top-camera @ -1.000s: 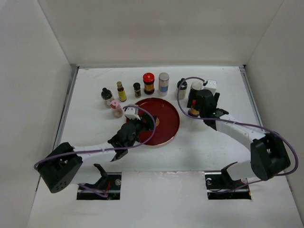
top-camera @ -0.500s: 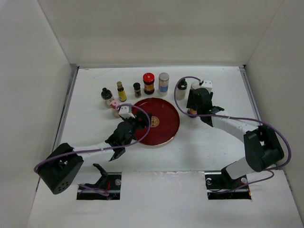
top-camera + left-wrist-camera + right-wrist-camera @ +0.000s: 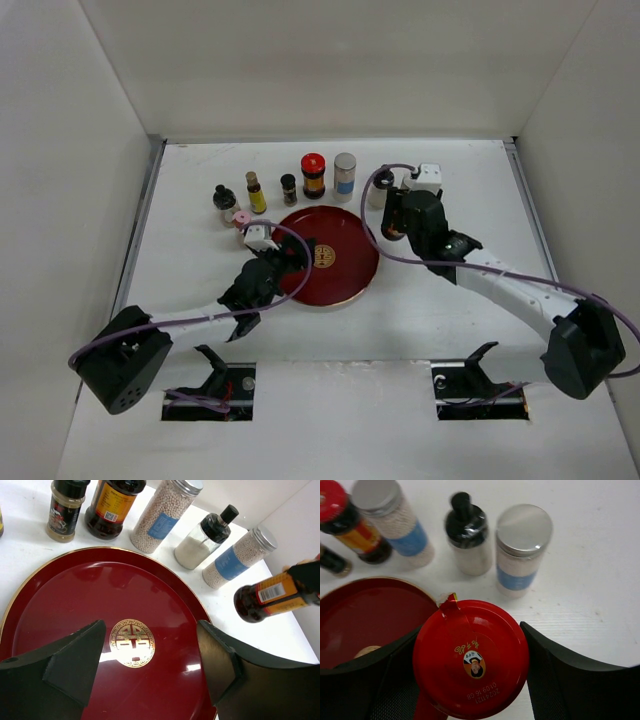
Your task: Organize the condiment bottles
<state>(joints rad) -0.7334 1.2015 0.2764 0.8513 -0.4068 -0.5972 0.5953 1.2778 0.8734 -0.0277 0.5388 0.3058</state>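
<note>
Next, my right gripper moves the red-capped jar over the empty tray's rim, then lowers it inside the tray's rim by the silver-capped shaker [image 3: 345, 225] [image 3: 403, 603].
My right gripper [image 3: 472, 667] is shut on a red-capped dark jar [image 3: 470, 662] and holds it tilted, lifted just off the right rim of the round dark-red tray [image 3: 60, 610]. The jar also shows in the left wrist view [image 3: 272, 597]. My left gripper [image 3: 150, 650] is open and empty, low over the tray's left part. Standing behind the tray are a small dark bottle [image 3: 65, 507], the other red-capped jar [image 3: 112, 505], a silver-capped shaker [image 3: 167, 515], a black-capped bottle [image 3: 205, 537] and a second shaker [image 3: 237, 557]. A slim yellow bottle [image 3: 255, 192], a black-capped bottle [image 3: 224, 200] and a pink-capped one [image 3: 241, 218] stand at the left.
The tray [image 3: 345, 270] holds nothing. White walls close in the table at the left, back and right. The right arm [image 3: 500, 280] stretches across the table's right half, and a purple cable loops over each arm.
My right gripper has carried the red-capped jar left, from beside the right-hand shaker towards the tray's rim. My left gripper has drawn back a little to the left over the tray.
</note>
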